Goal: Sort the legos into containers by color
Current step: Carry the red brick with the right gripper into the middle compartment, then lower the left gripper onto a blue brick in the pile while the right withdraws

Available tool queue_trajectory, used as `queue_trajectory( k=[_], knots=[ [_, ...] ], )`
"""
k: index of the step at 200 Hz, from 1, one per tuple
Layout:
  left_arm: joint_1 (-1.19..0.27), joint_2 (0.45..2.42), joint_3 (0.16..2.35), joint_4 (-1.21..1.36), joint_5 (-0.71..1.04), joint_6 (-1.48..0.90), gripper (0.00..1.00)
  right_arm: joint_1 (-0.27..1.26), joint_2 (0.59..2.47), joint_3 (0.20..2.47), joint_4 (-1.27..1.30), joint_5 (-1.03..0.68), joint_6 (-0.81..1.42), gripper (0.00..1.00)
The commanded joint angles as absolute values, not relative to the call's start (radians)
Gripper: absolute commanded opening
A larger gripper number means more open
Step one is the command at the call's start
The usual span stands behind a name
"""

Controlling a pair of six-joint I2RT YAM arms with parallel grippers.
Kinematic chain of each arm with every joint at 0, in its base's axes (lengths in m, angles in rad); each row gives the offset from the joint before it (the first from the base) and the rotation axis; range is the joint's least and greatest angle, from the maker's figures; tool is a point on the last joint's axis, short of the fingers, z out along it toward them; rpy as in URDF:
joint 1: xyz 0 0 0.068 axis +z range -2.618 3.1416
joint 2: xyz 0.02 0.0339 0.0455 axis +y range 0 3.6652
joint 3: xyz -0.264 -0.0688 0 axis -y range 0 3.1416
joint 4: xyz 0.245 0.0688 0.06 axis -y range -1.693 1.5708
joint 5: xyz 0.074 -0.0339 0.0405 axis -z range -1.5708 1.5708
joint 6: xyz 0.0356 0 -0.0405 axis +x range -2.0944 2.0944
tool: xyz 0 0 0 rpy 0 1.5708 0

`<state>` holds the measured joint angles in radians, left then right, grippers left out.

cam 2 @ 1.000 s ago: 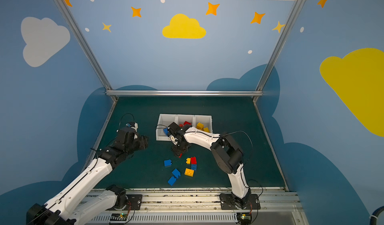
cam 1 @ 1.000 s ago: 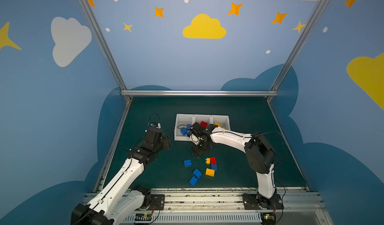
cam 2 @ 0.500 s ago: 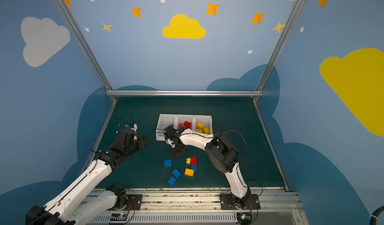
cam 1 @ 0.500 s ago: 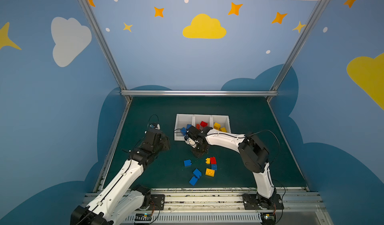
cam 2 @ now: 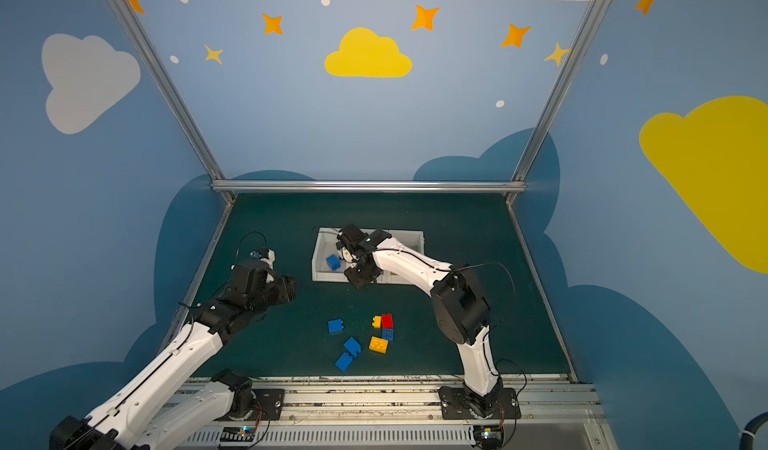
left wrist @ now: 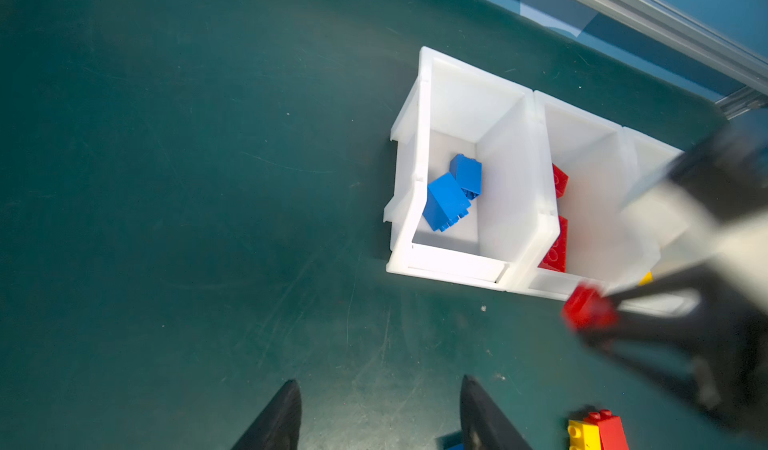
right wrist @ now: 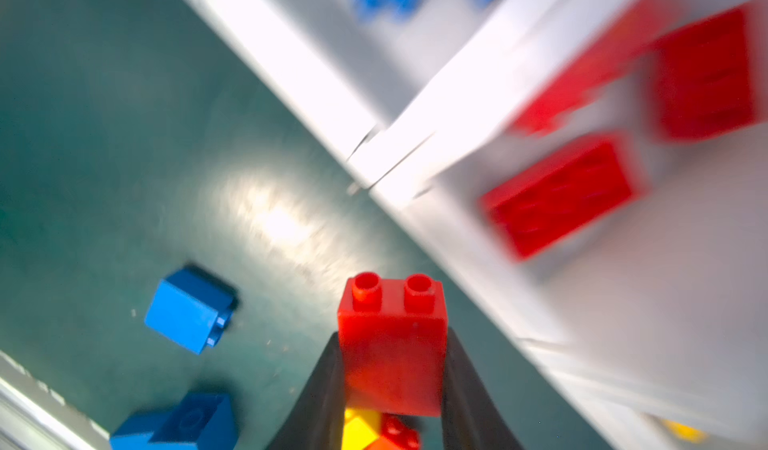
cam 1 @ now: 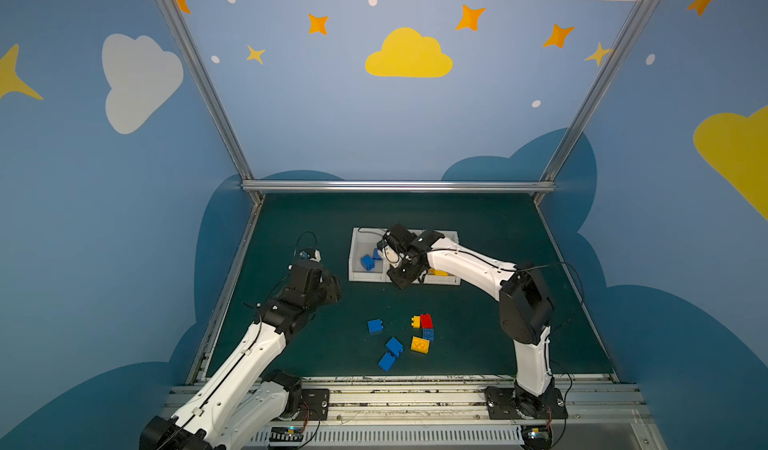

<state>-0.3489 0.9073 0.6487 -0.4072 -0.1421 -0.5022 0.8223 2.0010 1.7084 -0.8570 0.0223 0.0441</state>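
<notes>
My right gripper should carry the red lego outward past the bins' front edge and release it there next, as red legos are already in the middle bin (right wrist: pixel 588 174).
The containers (cam 1: pixel 353 256) (cam 2: pixel 316 256) (left wrist: pixel 419 136) are three joined white bins at mid-table. Blue legos (cam 1: pixel 367 262) (left wrist: pixel 446 200) lie in the left bin, red ones (left wrist: pixel 555 248) (right wrist: pixel 557 194) in the middle bin, and yellow ones in the right bin. My right gripper (cam 1: pixel 405 278) (cam 2: pixel 359 279) (right wrist: pixel 392 340) is shut on a red lego (right wrist: pixel 392 344) (left wrist: pixel 588 306), just above the front lip between the left and middle bins. My left gripper (cam 1: pixel 332 292) (left wrist: pixel 378 385) hangs open and empty over the mat, left of the bins.
Loose legos lie on the green mat nearer the front. They are a blue one (cam 1: pixel 375 326), a yellow, red and blue cluster (cam 1: pixel 423 324), a yellow one (cam 1: pixel 419 344) and two blue ones (cam 1: pixel 390 352). Metal rails edge the mat.
My right gripper has shut on the red lego in front of the bins and risen a little towards them. The left arm has hardly moved.
</notes>
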Motion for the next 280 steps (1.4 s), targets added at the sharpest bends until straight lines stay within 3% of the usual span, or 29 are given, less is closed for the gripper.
queue_trajectory(
  k=[1,76,92,113,134,227,280],
  knots=[
    [-0.345,0.899,0.629,-0.391,-0.073,-0.505,0.61,0.773,2.016,1.779,-0.895,0.083,0.056,0.24],
    [-0.348,0.904,0.606,-0.392,-0.032,-0.531,0.61,0.726,2.173,1.939,-0.935,0.113,0.095,0.27],
    [-0.349,0.905,0.607,-0.391,-0.028,-0.531,0.61,0.721,2.177,1.948,-0.939,0.112,0.101,0.35],
    [-0.351,0.905,0.607,-0.388,-0.025,-0.526,0.62,0.719,2.17,1.949,-0.936,0.11,0.107,0.52],
    [-0.352,0.905,0.606,-0.391,-0.02,-0.52,0.62,0.719,2.156,1.947,-0.933,0.108,0.113,0.58],
    [-0.407,0.931,0.635,-0.422,0.006,-0.462,0.62,0.718,2.052,1.908,-0.927,0.102,0.13,0.6],
    [-0.577,1.019,0.702,-0.489,0.011,-0.454,0.64,0.702,1.899,1.774,-0.897,0.103,0.175,0.6]
  ],
)
